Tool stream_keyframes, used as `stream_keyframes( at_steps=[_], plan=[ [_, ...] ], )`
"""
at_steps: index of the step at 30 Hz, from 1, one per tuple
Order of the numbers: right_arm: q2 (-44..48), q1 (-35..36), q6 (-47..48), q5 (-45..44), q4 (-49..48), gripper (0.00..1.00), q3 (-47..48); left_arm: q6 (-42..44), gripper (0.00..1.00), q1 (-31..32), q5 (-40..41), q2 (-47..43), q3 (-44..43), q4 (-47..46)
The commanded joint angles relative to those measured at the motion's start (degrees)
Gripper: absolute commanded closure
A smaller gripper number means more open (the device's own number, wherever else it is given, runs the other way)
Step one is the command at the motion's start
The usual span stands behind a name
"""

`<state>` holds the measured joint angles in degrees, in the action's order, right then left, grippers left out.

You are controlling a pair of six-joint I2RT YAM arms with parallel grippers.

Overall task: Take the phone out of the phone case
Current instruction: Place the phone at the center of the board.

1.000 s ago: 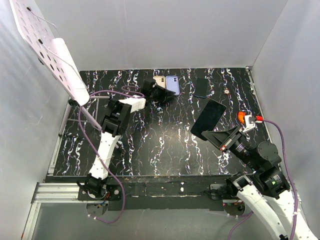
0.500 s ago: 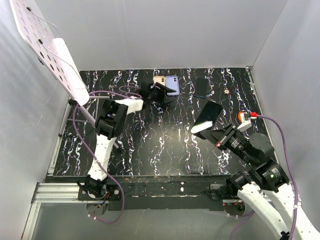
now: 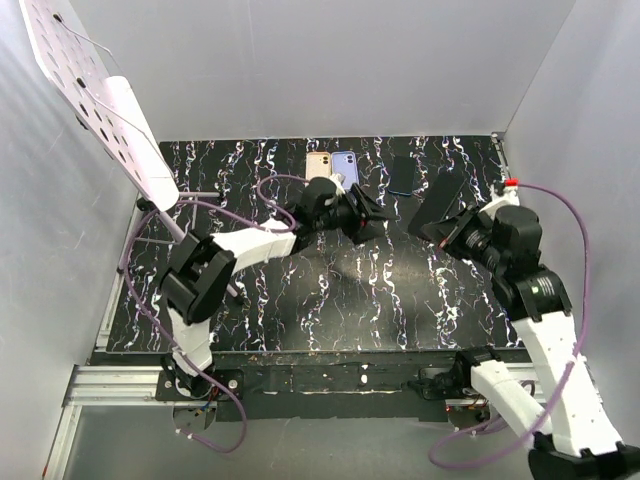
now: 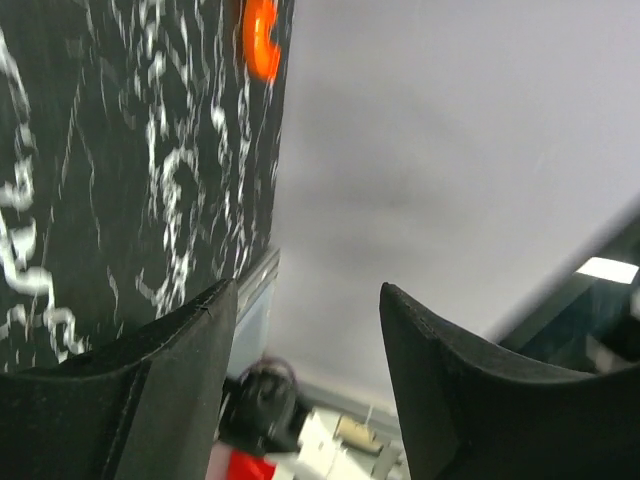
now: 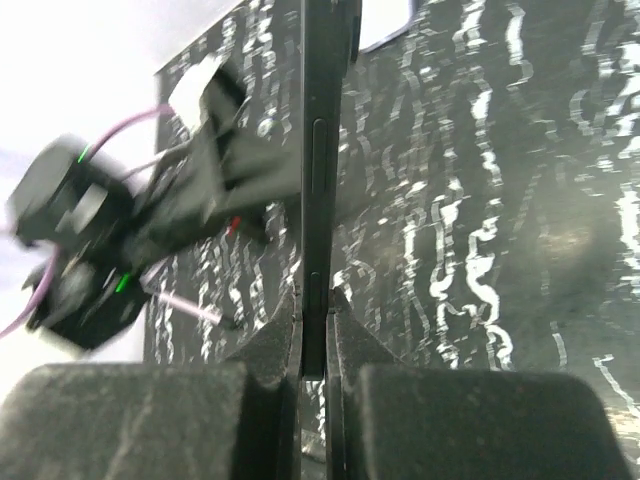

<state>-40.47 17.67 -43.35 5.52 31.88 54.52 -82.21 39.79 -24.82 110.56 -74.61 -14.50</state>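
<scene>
The right gripper moves outward and down next, lowering the thin dark slab onto the bare tabletop (image 3: 427,177) beside the dark phone to release it, since that spot is clear.
My right gripper (image 3: 452,226) is shut on a thin black phone (image 3: 438,200) and holds it above the right part of the black marbled table (image 3: 300,290). In the right wrist view the phone (image 5: 318,170) stands edge-on between my fingers (image 5: 315,300), with side buttons showing. I cannot tell the case from the phone. My left gripper (image 3: 368,216) reaches across the middle of the table, just left of the held phone, and is open and empty. In the left wrist view its jaws (image 4: 305,290) stand wide apart with wall, table and parts of the other arm behind them.
Three phones lie at the back of the table: a pink one (image 3: 318,161), a purple one (image 3: 346,169) and a dark one (image 3: 402,175). A white perforated board (image 3: 95,95) leans at the back left. Grey walls enclose the table.
My left arm has swung from the back left to the middle, toward the held phone. My right gripper has carried the phone down and back to the right.
</scene>
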Motion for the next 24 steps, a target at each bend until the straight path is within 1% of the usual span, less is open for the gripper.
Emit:
stream_keyframes(
  at_steps=[1,4,5,6,10,13,17,20,22,24],
  plan=[
    [-4.61,-11.76,4.68,9.93,-5.85,0.99,1.64,6.79,0.42,2.92,1.96,-10.35,8.67,3.5],
    [-10.31,-16.78,7.83,10.31,-6.83,0.99,3.83,14.25,0.41,5.99,5.56,-17.9,14.56,9.56],
    [-12.86,-16.97,8.72,10.21,-5.96,0.99,5.58,16.28,0.41,6.96,6.96,-20.88,17.1,10.28],
    [-15.49,-19.32,9.33,10.13,-5.69,0.99,6.64,18.04,0.41,7.75,8.11,-23.35,19.22,11.07],
    [-26.21,-20.83,12.14,11.27,-10.78,0.99,10.15,25.24,0.41,10.48,11.63,-33.2,26.43,13.88],
    [-36.84,-21.62,14.61,13.72,-12.71,0.99,14.63,30.87,0.41,11.45,11.29,-39.0,29.51,16.95],
    [-51.25,-23.47,16.8,17.68,-12.37,0.99,22.27,37.47,0.41,11.71,13.12,-48.49,32.85,20.82],
    [-59.26,-24.44,18.12,18.91,-11.05,0.99,29.3,40.81,0.4,11.8,15.06,-56.22,34.7,23.28],
    [-64.27,-25.05,19.44,20.57,-10.17,0.99,33.44,42.92,0.37,11.71,15.33,-59.75,34.97,24.95],
    [-68.85,-25.49,20.41,22.68,-9.03,0.99,37.39,44.77,0.31,11.71,15.24,-62.47,34.8,27.15]
  ],
)
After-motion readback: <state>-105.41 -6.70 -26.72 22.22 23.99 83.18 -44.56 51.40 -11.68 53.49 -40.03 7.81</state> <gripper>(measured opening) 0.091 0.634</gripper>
